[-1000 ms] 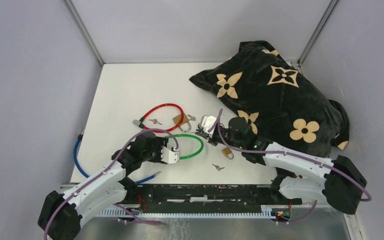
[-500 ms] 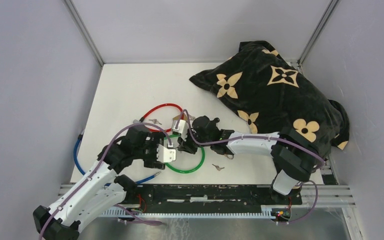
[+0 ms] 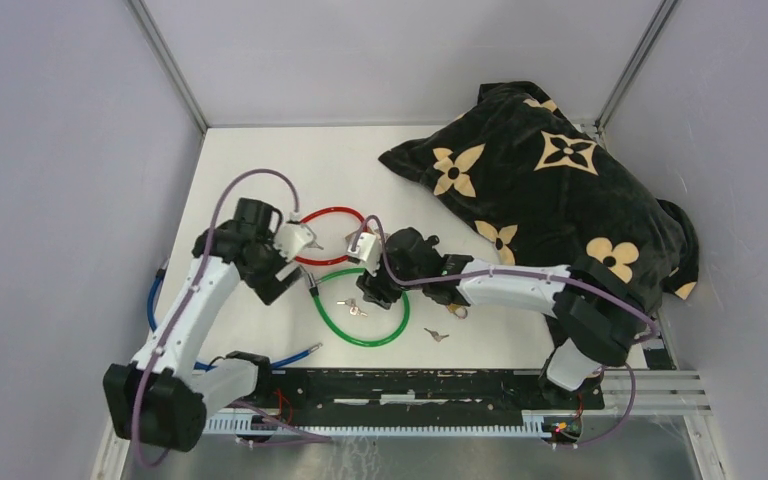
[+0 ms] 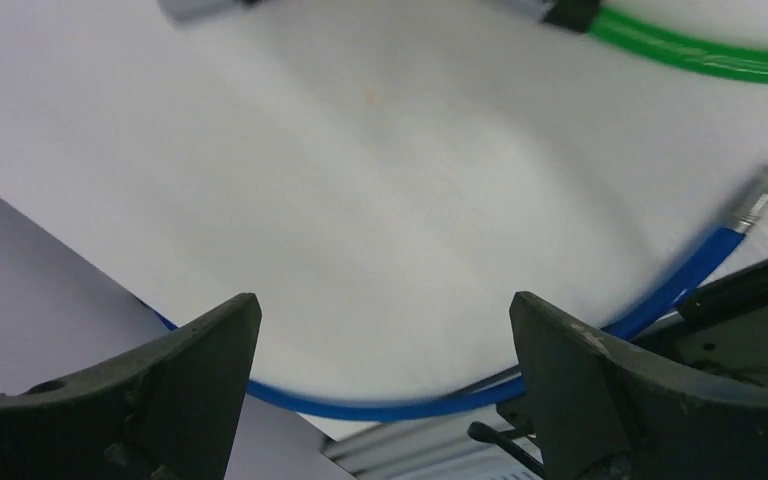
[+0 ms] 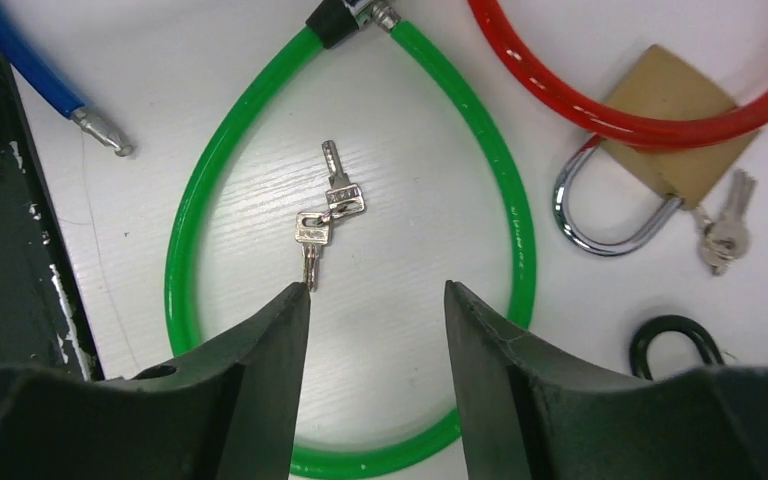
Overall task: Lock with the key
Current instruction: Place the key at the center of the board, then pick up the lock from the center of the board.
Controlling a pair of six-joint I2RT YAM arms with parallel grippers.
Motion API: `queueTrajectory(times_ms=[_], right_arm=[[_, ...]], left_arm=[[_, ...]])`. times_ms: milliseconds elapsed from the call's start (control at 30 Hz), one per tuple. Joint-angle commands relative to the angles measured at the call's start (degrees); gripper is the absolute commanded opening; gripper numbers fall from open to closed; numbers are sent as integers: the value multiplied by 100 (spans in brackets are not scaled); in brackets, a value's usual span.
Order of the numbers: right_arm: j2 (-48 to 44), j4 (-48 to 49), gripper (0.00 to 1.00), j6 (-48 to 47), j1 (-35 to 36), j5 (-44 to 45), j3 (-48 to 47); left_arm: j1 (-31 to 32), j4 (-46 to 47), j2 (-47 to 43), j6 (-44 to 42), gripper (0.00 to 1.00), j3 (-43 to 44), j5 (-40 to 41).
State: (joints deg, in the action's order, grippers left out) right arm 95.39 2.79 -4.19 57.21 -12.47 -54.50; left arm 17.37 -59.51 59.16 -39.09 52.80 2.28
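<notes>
My left gripper moves back, down and to the left in the top view next, turning onto the blue cable's bend (image 4: pixel 365 410), because it runs from finger to finger.
A pair of small silver keys (image 5: pixel 325 215) (image 3: pixel 350 307) lies flat on the white table inside the loop of the green cable lock (image 5: pixel 505 200) (image 3: pixel 360 338). The loop's two ends meet at a silver lock head (image 5: pixel 338 17) with a black collar. My right gripper (image 5: pixel 375 290) (image 3: pixel 370 290) hovers over the loop. It is open and holds nothing, and its left fingertip is just below the keys. My left gripper (image 4: pixel 385 310) (image 3: pixel 282 283) is lifted at the loop's left. Its jaws stand wide open and empty, looking down on the blue cable (image 4: pixel 440 405).
A red cable lock (image 5: pixel 560 105) (image 3: pixel 328 235) lies over a brass padlock (image 5: pixel 675 120) with keys (image 5: pixel 722 235). A small padlock (image 3: pixel 455 310) and a loose key (image 3: pixel 437 335) lie right of the loop. The black flowered cushion (image 3: pixel 560 190) fills the back right. The blue cable's metal tip (image 4: pixel 760 195) is near the front rail.
My right gripper swung left to the green lock, then opened; the keys now lie inside the loop. My left gripper opened wide and pulled back and to the left, away from the lock.
</notes>
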Motion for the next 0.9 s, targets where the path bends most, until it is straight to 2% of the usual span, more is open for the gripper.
queueTrajectory(times_ms=[0,100,233,467,567,733,867], right_arm=[[-1068,220,59,-223,-6,623,360],[-1696,514,64,-207,-114,919,945],[-2317,679,66,-235,-217,1184,1477],[-2638,753,65,-318,-227,1210,1782],[-2636,776,65,-370,-228,1164,1789],[-2720,758,64,-425,-230,1144,1765],[-2878,795,64,-486,-228,1207,1825]], left_arm=[[-2039,-448,709,459,100,319,335],[-3442,-345,1112,447,100,308,-46],[-5146,31,1620,446,100,131,-276],[-8119,772,2392,1056,100,154,-757],[-8774,904,2748,1315,100,182,-892],[-8908,1268,3141,1519,98,-123,-870],[-8885,1737,2906,1575,79,-614,-994]])
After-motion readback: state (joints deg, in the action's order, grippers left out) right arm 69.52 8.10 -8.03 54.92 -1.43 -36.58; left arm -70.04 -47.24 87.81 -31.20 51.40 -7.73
